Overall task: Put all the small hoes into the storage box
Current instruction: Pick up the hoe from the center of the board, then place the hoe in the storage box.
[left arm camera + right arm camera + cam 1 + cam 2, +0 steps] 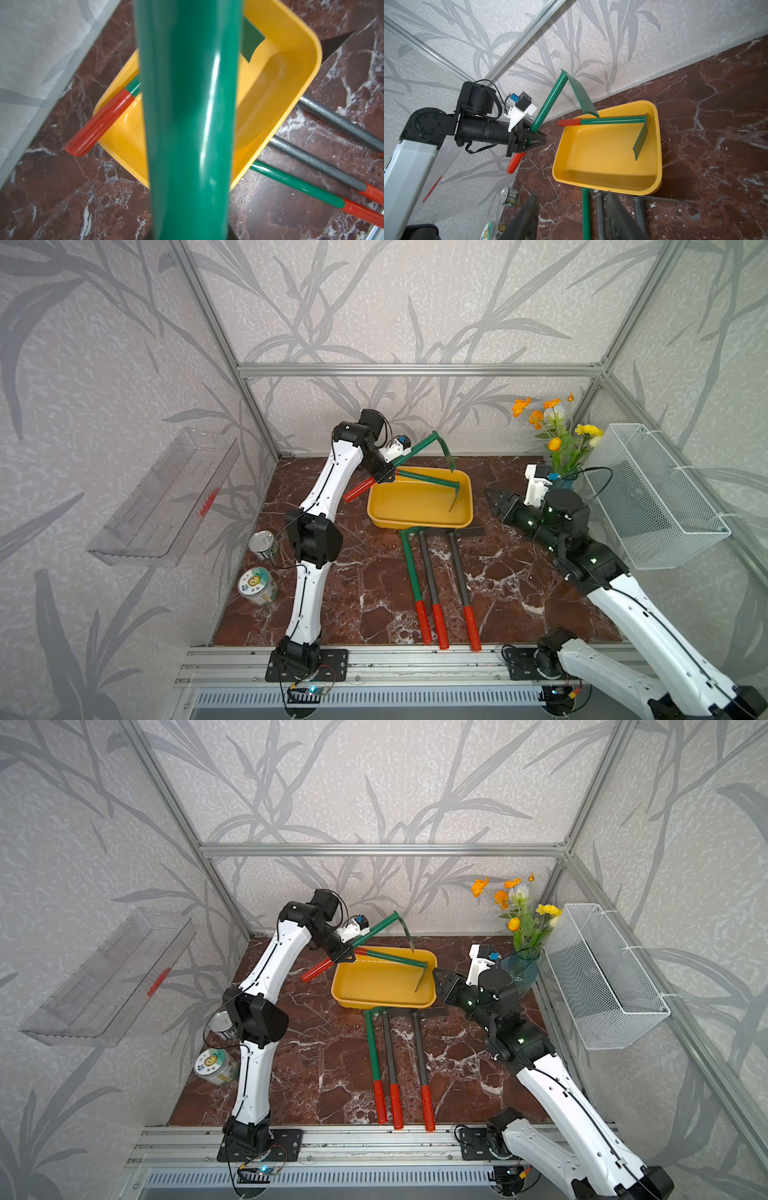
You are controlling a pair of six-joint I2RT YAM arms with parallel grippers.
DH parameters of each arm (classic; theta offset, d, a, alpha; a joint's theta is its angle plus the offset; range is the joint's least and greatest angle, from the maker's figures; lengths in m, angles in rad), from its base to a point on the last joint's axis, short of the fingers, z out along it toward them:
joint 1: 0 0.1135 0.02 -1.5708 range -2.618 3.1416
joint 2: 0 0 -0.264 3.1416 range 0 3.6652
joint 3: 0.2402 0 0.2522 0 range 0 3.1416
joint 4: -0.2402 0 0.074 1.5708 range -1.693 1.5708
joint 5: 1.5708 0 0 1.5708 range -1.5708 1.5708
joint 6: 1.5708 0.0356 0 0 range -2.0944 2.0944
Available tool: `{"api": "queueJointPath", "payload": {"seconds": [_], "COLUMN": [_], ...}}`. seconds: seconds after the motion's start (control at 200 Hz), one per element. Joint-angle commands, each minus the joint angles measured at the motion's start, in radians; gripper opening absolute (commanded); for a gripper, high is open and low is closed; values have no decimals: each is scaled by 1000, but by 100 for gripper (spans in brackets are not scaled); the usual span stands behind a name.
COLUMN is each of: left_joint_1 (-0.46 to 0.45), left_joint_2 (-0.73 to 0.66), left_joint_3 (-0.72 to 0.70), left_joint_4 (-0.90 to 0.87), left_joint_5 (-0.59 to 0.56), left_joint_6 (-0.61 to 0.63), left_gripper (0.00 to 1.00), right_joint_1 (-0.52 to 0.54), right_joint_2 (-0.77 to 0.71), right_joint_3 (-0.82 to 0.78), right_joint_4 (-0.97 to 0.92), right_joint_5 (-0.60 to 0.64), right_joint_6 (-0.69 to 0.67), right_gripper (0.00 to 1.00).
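Observation:
The tilted handle of my left gripper's hoe comes down next across the left rim of the yellow box (406, 497) (136, 124), beside the second hoe, with the blade inside. The box lies below the blade, so the gripper should release there once the hoe is lowered.
My left gripper (388, 476) is shut on the shaft of a small hoe (415, 448) with a green shaft and a red grip. It holds the hoe tilted above the back left corner of the yellow storage box (419, 524), blade (448, 456) hanging over the back rim. The shaft (187, 124) fills the left wrist view. A second green hoe (428, 480) lies inside the box, its red grip (99, 126) over the left rim. My right gripper (492, 499) hovers open and empty just right of the box; in the right wrist view it (572, 194) points across the front rim (604, 189).
Three long tools with red grips lie side by side in front of the box: one green (415, 572), two dark grey (432, 585). Two cans (257, 587) stand at the left edge. A flower vase (557, 435) and a white wire basket (652, 497) are at right; a clear tray (166, 497) hangs on the left wall.

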Motion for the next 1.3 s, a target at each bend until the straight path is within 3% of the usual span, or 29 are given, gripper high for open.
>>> {"api": "queueJointPath", "payload": {"seconds": [0.0,0.3,0.455,1.05,1.295], "left_joint_1": [-11,-24,-43,-72,-86], "left_joint_2": [43,160,175,217,216], "left_joint_3": [36,66,45,-29,-67], "left_joint_4": [-49,-18,29,146,193], "left_joint_5": [40,15,-51,-152,-148], "left_joint_6": [108,137,141,134,136], "left_gripper": [0,0,0,5,15], "right_joint_1": [-17,-33,-33,-34,-34], "right_joint_2": [12,152,204,206,217], "right_joint_3": [-15,-32,-36,-103,-110], "right_joint_4": [-29,83,123,189,204], "right_joint_5": [-11,-67,-79,-76,-76], "right_joint_6": [-13,24,30,47,51], "right_gripper": [52,50,50,49,48]}}
